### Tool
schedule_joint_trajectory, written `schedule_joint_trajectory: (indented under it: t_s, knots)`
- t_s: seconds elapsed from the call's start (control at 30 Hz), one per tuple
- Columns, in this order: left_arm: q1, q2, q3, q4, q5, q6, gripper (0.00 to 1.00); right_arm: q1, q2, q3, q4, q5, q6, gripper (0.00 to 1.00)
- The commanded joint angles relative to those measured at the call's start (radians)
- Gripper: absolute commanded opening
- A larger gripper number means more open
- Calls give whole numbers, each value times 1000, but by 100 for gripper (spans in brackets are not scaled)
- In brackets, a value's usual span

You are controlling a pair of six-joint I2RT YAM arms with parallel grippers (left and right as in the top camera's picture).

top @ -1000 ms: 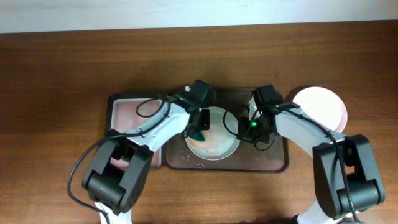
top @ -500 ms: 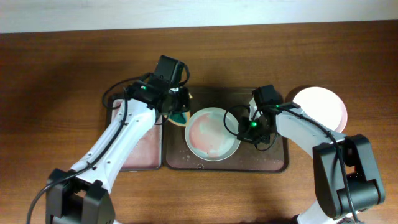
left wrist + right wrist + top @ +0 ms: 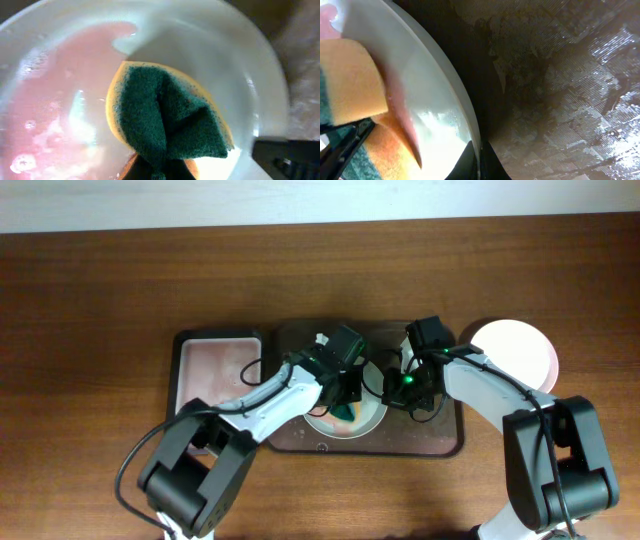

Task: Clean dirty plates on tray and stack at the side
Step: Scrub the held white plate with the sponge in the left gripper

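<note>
Pink soapy residue is on the plate, so next I should move the plate's rim up in my right gripper, then down onto the dark tray and let go of it.
A white plate (image 3: 318, 418) with pink soapy residue lies on the dark tray (image 3: 430, 442). My left gripper (image 3: 345, 402) is shut on a green and yellow sponge (image 3: 167, 125) and presses it onto the plate's inside (image 3: 60, 100). My right gripper (image 3: 397, 390) is shut on the plate's right rim (image 3: 465, 107), which runs between its fingers (image 3: 479, 160). The sponge also shows in the right wrist view (image 3: 350, 82). A clean pink plate (image 3: 515, 350) sits at the right of the tray.
A pink basin of wash water (image 3: 215, 365) stands left of the tray. The tray's wet ribbed floor (image 3: 570, 75) shows on the right. Brown table (image 3: 100, 300) lies all around.
My left gripper has swung with the sponge from the basin's edge at the left back onto the plate. The right arm and the plate have not moved.
</note>
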Motion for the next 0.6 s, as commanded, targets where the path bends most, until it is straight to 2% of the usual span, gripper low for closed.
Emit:
schedule_joint_trajectory:
  t_s: [0.0,0.1,0.2,0.3,0.33,0.37,0.43,0.47,0.57]
  knots:
    - [1,24,-4,-52,-140,-21,0,1,6,-6,-3,9,2,4]
    - [1,18,-2,-109,-293,-21,0,1,6,-6,-4,9,2,4]
    - [6,-42,11,-116,-354,-19,0,1,6,-6,-4,10,2,4]
    - [36,-162,15,-125,-352,11,0,1,6,-6,-3,10,2,4]
    - [46,-192,15,-137,-352,29,0,1,6,-6,-4,10,2,7]
    - [69,-241,15,-178,-352,33,0,1,6,-6,-3,10,2,16]
    - [112,-290,15,-235,-351,33,0,1,6,-6,-3,10,2,13]
    - [137,-309,15,-262,-348,34,0,1,6,-6,-3,9,2,6]
    - [264,-348,15,-312,-212,154,0,1,6,-6,-3,8,1,4]
